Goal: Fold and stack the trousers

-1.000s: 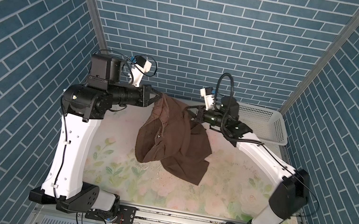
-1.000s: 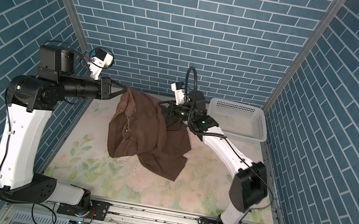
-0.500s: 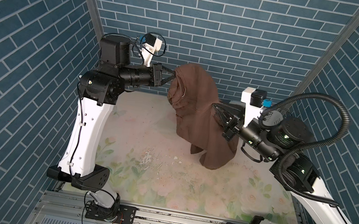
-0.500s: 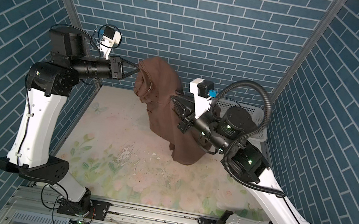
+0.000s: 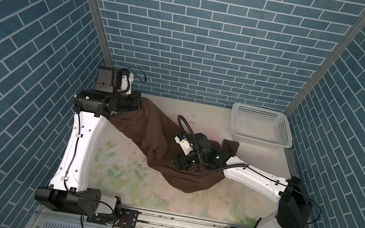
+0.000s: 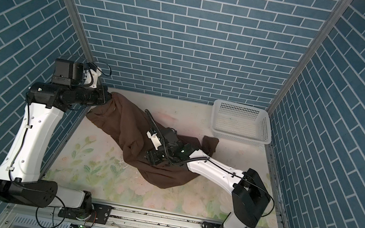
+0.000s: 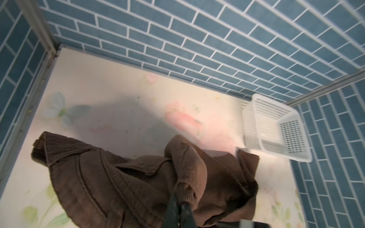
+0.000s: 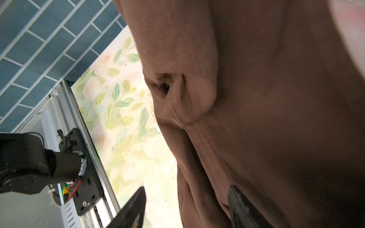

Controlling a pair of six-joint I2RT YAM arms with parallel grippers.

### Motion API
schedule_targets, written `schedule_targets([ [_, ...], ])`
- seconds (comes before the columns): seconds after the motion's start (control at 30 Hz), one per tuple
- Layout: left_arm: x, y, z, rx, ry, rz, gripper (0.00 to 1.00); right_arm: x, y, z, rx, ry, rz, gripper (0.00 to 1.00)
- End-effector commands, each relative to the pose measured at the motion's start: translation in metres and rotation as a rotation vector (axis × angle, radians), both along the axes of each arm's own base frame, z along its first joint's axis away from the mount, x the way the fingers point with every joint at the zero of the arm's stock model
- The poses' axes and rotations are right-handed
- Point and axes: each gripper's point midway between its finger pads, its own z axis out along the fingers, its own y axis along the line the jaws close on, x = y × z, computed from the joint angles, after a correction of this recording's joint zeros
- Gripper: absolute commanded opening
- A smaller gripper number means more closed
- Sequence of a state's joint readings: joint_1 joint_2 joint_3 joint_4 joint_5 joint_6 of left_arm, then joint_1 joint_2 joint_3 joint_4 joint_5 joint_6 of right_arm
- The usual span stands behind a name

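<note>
I should move my right gripper from above the heap's middle toward the basket and down onto the leg's end, since my left gripper already pinches the opposite end.
The dark brown trousers (image 5: 156, 127) (image 6: 129, 120) lie crumpled in a slant from the back left corner to the table's middle, with one end (image 5: 230, 146) near the basket. My left gripper (image 5: 140, 105) (image 6: 108, 96) is shut on a bunched edge of them at the back left; the left wrist view shows its tips (image 7: 178, 199) pinching the cloth (image 7: 118, 187). My right gripper (image 5: 177, 164) (image 6: 149, 159) hovers low over the middle of the heap. In the right wrist view it (image 8: 186, 195) is open, one finger (image 8: 136, 201) over bare mat and the other (image 8: 237, 197) against the fabric (image 8: 276, 98).
A white perforated basket (image 5: 263, 111) (image 6: 243, 107) (image 7: 292, 136) stands in the back right corner with nothing in it. The floral mat (image 5: 129, 181) shows bare along the front and at the right. Blue brick walls close in three sides.
Both arms have come down from a high lift, and the trousers now rest across the table. My right gripper has opened and let go of the cloth; the left still holds it.
</note>
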State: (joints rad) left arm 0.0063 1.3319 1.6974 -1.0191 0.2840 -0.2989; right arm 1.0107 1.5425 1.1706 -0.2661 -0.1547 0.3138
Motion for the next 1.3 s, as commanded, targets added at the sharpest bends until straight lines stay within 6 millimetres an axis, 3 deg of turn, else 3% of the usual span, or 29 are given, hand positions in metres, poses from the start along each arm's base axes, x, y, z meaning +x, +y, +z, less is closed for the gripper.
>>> schedule_targets([
  [0.0,-0.006,0.020,0.002,0.084,-0.078,0.075,0.00,0.027,-0.059,0.027,-0.001,-0.104,-0.187,0.68],
  [0.1,-0.016,0.028,-0.014,0.118,-0.050,0.099,0.00,0.049,-0.116,-0.002,-0.086,-0.056,-0.338,0.67],
  [0.17,-0.024,0.035,-0.020,0.157,-0.028,0.120,0.00,0.061,-0.145,-0.017,-0.137,-0.049,-0.404,0.67],
  [0.23,-0.033,0.044,-0.023,0.195,-0.008,0.155,0.00,0.071,-0.161,-0.030,-0.175,-0.045,-0.435,0.68],
  [0.37,-0.052,0.060,-0.020,0.254,-0.004,0.203,0.00,0.090,-0.167,-0.055,-0.244,0.006,-0.445,0.69],
  [0.57,-0.067,0.071,-0.015,0.298,0.009,0.228,0.00,0.107,-0.148,-0.106,-0.283,0.131,-0.400,0.67],
  [0.67,-0.070,0.075,-0.012,0.312,0.007,0.244,0.00,0.121,-0.149,-0.122,-0.299,0.145,-0.422,0.65],
  [0.73,-0.071,0.077,-0.010,0.312,0.008,0.256,0.00,0.127,-0.150,-0.124,-0.287,0.155,-0.435,0.47],
  [0.77,-0.072,0.076,-0.008,0.306,0.005,0.257,0.00,0.132,-0.153,-0.121,-0.280,0.157,-0.450,0.29],
  [0.8,-0.072,0.076,-0.004,0.302,-0.001,0.255,0.00,0.136,-0.156,-0.113,-0.269,0.152,-0.465,0.14],
  [0.87,-0.072,0.075,0.006,0.293,-0.018,0.258,0.00,0.141,-0.164,-0.088,-0.251,0.108,-0.491,0.00],
  [0.97,-0.074,0.067,0.029,0.241,-0.075,0.248,0.00,0.146,-0.191,-0.031,-0.263,-0.032,-0.577,0.00],
  [1.1,-0.078,0.054,0.070,0.173,-0.193,0.216,0.00,0.136,-0.247,0.067,-0.263,-0.245,-0.761,0.00],
  [1.27,-0.092,0.036,0.124,0.091,-0.354,0.156,0.00,0.085,-0.309,0.183,-0.147,-0.475,-0.937,0.00],
])
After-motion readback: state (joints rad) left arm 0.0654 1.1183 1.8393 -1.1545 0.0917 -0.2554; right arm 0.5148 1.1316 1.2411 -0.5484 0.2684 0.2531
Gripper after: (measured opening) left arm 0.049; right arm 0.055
